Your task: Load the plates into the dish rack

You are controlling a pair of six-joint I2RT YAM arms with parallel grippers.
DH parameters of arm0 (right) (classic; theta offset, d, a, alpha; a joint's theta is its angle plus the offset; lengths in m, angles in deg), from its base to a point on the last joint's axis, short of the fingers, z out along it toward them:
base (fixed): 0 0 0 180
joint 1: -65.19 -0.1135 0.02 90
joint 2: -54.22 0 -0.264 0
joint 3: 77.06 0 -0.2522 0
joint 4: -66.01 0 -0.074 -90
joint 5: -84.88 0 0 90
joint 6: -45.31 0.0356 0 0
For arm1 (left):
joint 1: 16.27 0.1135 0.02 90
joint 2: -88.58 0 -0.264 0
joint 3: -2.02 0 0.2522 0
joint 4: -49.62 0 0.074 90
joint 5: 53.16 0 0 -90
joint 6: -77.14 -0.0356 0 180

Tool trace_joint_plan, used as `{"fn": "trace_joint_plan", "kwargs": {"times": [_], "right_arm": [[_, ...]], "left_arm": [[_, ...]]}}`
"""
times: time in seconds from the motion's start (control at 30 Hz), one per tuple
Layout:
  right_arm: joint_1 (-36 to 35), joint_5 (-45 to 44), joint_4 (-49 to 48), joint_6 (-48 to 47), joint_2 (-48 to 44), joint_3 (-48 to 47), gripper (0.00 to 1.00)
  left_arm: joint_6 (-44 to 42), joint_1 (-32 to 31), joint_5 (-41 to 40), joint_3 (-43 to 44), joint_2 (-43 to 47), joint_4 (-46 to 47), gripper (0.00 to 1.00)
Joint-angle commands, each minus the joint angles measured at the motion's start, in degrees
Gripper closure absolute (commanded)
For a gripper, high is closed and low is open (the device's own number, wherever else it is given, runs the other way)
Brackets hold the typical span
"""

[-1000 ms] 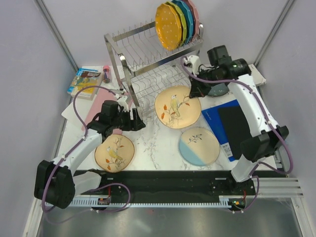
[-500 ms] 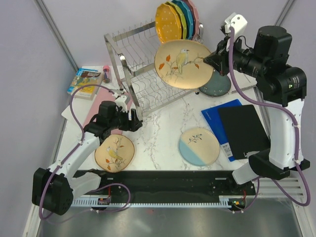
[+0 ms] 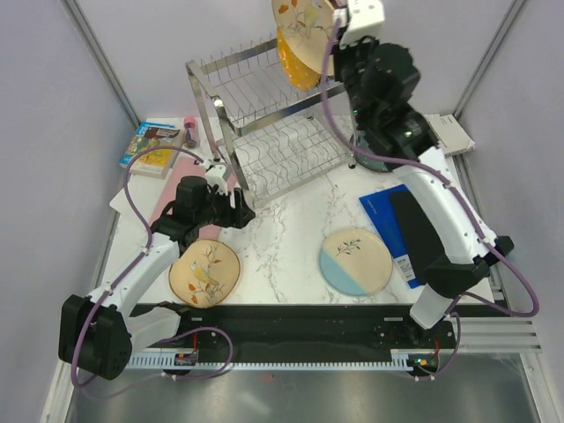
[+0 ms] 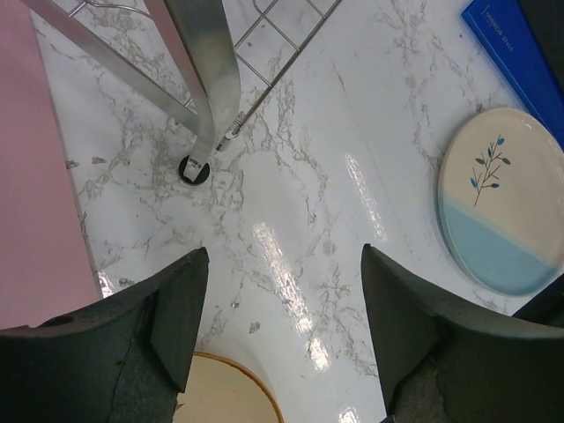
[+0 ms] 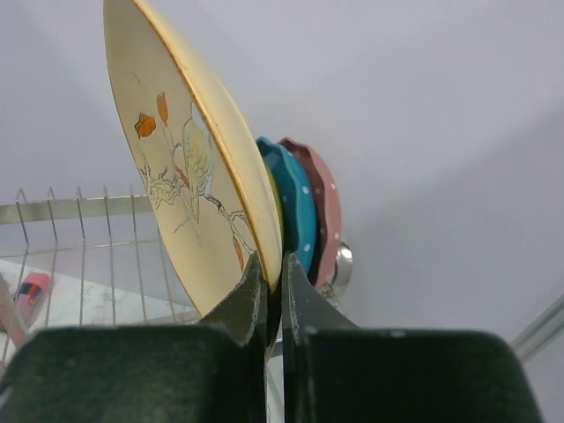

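The rack's wires beside the yellow scalloped plate are empty, so I will move my right gripper to the left in the top view and down, and release the bird plate there.
My right gripper (image 3: 330, 22) is shut on the rim of a cream-yellow bird plate (image 3: 298, 18), held high and nearly on edge above the dish rack (image 3: 256, 88). In the right wrist view the fingers (image 5: 256, 291) pinch the plate (image 5: 189, 159) just in front of the scalloped plates (image 5: 300, 211). My left gripper (image 3: 231, 210) is open and empty, low over the marble by the rack's front leg (image 4: 207, 79). A second bird plate (image 3: 204, 271) lies under the left arm. The blue-and-cream plate (image 3: 355, 261) lies front right. The teal plate is hidden behind the right arm.
Yellow scalloped plate (image 3: 295, 62) and others stand in the rack's upper tier at its right end. A blue folder with a black clipboard (image 3: 419, 225) lies at the right. A picture book (image 3: 154, 145), a small bottle with a pink cap (image 3: 189, 130) and a pink mat (image 4: 35, 176) are at the left.
My right arm has lifted the bird plate from in front of the rack to above the upper tier and turned it on edge. The left gripper has barely moved.
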Motion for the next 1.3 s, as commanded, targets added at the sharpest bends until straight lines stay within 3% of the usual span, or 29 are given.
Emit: {"fn": "trace_joint_plan", "kwargs": {"times": [0.0,0.23,0.43,1.27], "right_arm": [[-8.76,-13.72,-34.18,-11.03,-4.4,6.35,1.0],[-12.28,-23.28,-39.1,-13.4,0.25,5.3,1.0],[-12.28,-25.84,-42.01,-15.51,5.7,-0.32,1.0],[-7.62,-25.14,-28.57,-6.11,12.48,-3.4,1.0]], "left_arm": [[1.92,0.37,0.42,-0.9,0.07,5.43,0.24],[2.62,0.81,0.87,-2.49,-0.11,6.32,0.24],[2.89,0.9,0.6,-2.75,-0.55,6.4,0.24],[4.56,1.34,-0.63,-5.3,-1.69,10.54,0.24]]}}
